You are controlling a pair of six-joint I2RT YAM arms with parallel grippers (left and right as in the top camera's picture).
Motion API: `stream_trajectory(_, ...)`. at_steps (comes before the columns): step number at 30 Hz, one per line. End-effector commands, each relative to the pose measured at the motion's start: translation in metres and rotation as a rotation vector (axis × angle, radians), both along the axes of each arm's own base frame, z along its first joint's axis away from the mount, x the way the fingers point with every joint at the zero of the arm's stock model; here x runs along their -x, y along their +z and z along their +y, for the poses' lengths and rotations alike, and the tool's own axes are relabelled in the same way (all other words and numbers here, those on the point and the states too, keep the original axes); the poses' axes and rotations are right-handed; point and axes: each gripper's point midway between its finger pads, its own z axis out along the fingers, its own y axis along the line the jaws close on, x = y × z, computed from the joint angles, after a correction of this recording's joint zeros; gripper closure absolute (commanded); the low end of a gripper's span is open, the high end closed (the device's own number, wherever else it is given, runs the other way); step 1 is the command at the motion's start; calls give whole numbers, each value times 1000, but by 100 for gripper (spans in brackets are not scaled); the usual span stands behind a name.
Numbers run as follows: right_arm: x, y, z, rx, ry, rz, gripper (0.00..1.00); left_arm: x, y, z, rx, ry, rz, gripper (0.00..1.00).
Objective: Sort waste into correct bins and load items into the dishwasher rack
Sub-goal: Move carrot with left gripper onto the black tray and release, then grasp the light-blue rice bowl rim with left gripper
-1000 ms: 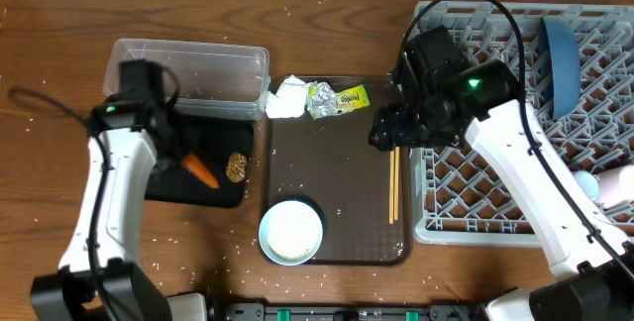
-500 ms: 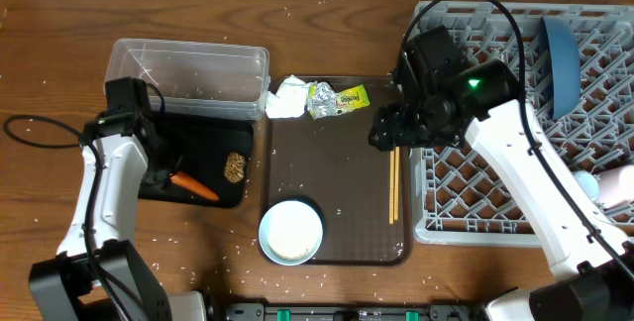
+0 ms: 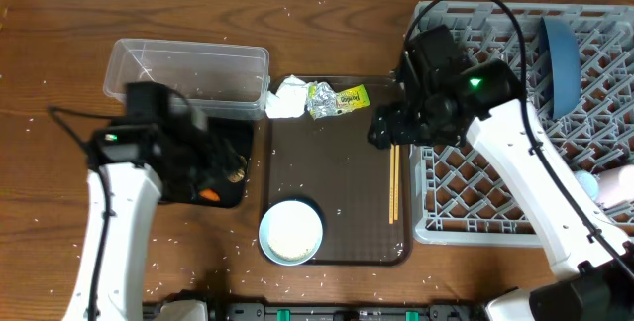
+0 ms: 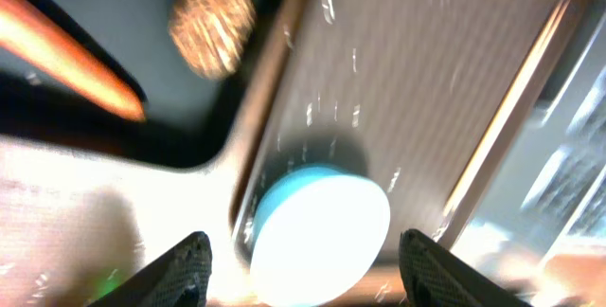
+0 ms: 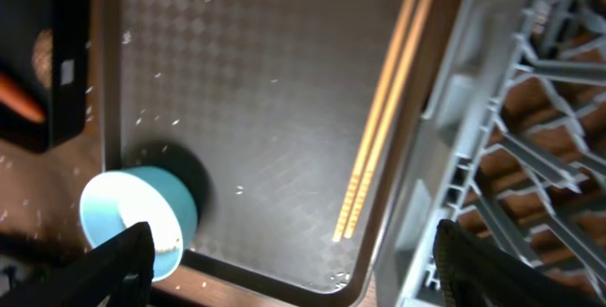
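My left gripper swings from the black tray (image 3: 170, 190) back and down onto the light-blue bowl's rim facing the chopsticks (image 3: 393, 187) next, where the brown tray is empty.
My left gripper (image 3: 220, 159) is open and empty, hovering over the right part of the black tray (image 3: 170, 190). An orange carrot piece (image 3: 208, 194) and a brown food lump (image 3: 238, 169) lie in that tray. The blurred left wrist view shows the carrot (image 4: 66, 56), the lump (image 4: 213, 18) and the light-blue bowl (image 4: 317, 236) between my open fingers (image 4: 303, 269). The bowl (image 3: 291, 232) and the chopsticks (image 3: 393, 187) sit on the brown tray (image 3: 337, 162). My right gripper (image 3: 381, 128) is open above the chopsticks (image 5: 383, 136), its fingers (image 5: 298, 260) wide apart.
The clear tub (image 3: 188, 68) stands behind the black tray. White tissue (image 3: 287, 98) and a foil wrapper (image 3: 337, 96) lie at the brown tray's back edge. The grey rack (image 3: 495, 192) on the right holds the blue plate (image 3: 560, 63) and a cup (image 3: 614, 184).
My left arm has swung right across the black tray toward the brown tray. The carrot now lies lower in the black tray. The right arm has not moved.
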Motion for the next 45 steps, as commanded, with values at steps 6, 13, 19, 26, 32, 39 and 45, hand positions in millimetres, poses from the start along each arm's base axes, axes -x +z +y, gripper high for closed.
stream_trajectory(6, -22, 28, -73, -21, -279, -75, 14, 37, -5, -46, -240, -447, -35, 36)
stream_trajectory(13, -9, 72, -115, -42, -367, -209, 8, 35, -7, -88, -263, -616, -145, 37)
stream_trajectory(19, 4, 91, -120, -50, -372, -269, 5, 53, -14, -102, -251, -663, -98, 40)
stream_trajectory(26, 5, 94, -121, -45, -376, -283, 4, 81, -38, -111, -268, -723, -28, 41)
stream_trajectory(32, 3, 95, -121, -46, -376, -292, 2, 99, -59, -127, -286, -831, -36, 48)
stream_trajectory(39, 4, 94, -122, -37, -367, -291, 2, 104, -79, -131, -259, -787, -7, 58)
stream_trajectory(45, 3, 95, -122, -39, -368, -296, 2, 114, -109, -130, -228, -795, 21, 59)
